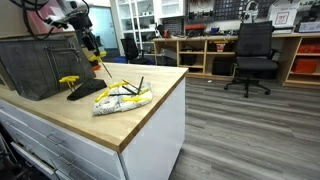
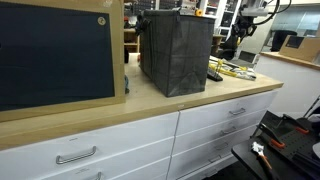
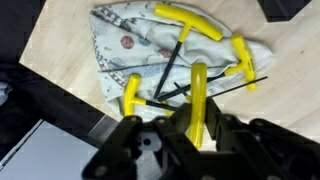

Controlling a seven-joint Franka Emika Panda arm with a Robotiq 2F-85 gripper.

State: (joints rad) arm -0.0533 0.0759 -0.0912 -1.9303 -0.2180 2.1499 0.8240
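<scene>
Next, my gripper turns and lowers over the crumpled white cloth (image 1: 122, 96) (image 3: 140, 45) and releases the key among the other hex keys, as the cloth holding them lies below it.
My gripper (image 3: 197, 124) is shut on a yellow-handled T-shaped hex key (image 3: 199, 95), which hangs from the jaws above the wooden countertop (image 1: 150, 110). Directly below lies a crumpled white cloth (image 3: 140, 45) with several more yellow-handled hex keys (image 3: 188, 22) and their black shafts scattered on it. In an exterior view the gripper (image 1: 88, 40) hovers above and left of the cloth (image 1: 122, 96), with the held key (image 1: 97, 62) pointing down. In an exterior view the gripper (image 2: 245, 25) is small and far, behind the dark bin.
A dark mesh bin (image 1: 35, 65) stands on the counter behind the cloth; it also shows as a dark bin (image 2: 175, 50). A black flat object (image 1: 85, 91) with a yellow tool (image 1: 70, 80) lies beside it. The counter edge (image 1: 160, 125) is near. An office chair (image 1: 252, 55) stands on the floor.
</scene>
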